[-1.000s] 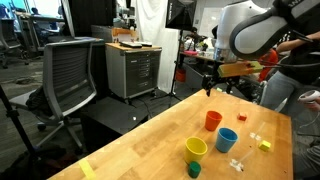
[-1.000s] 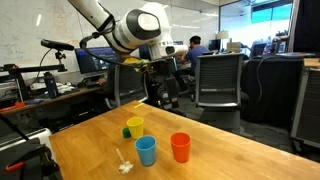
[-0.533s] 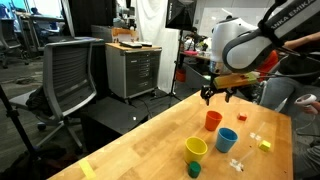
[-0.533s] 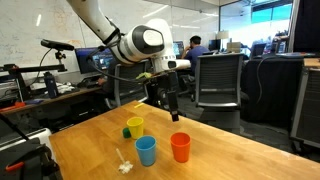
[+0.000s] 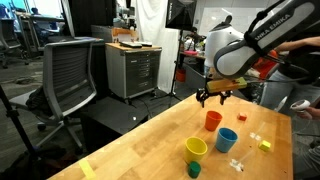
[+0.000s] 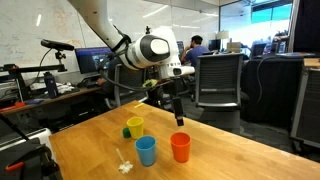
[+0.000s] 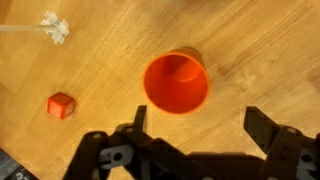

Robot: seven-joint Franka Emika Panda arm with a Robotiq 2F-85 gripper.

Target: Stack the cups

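The red cup [image 5: 213, 120] has its opening facing up for one finger, so my gripper will next move down to straddle its rim away from the red block.
Three cups stand upright on the wooden table [image 5: 150, 140]: a red cup [image 5: 213, 120] [image 6: 180, 147] [image 7: 177, 82], a blue cup [image 5: 227, 139] [image 6: 146, 150] and a yellow cup [image 5: 196, 149] [image 6: 135, 126]. My gripper [image 5: 214, 98] [image 6: 175, 113] [image 7: 199, 118] is open and empty, hovering above the red cup. In the wrist view the red cup's open mouth lies just ahead of the spread fingers. The blue and yellow cups are out of the wrist view.
A small dark green cylinder [image 5: 194, 169] [image 6: 127, 131] sits by the yellow cup. A small block [image 5: 265, 145] [image 7: 61, 104] and a white plastic bit [image 6: 124, 166] [image 7: 54, 30] lie on the table. Office chairs [image 5: 70, 75] and desks surround the table.
My gripper has come down and moved over the red cup, staying open. The cups have not moved.
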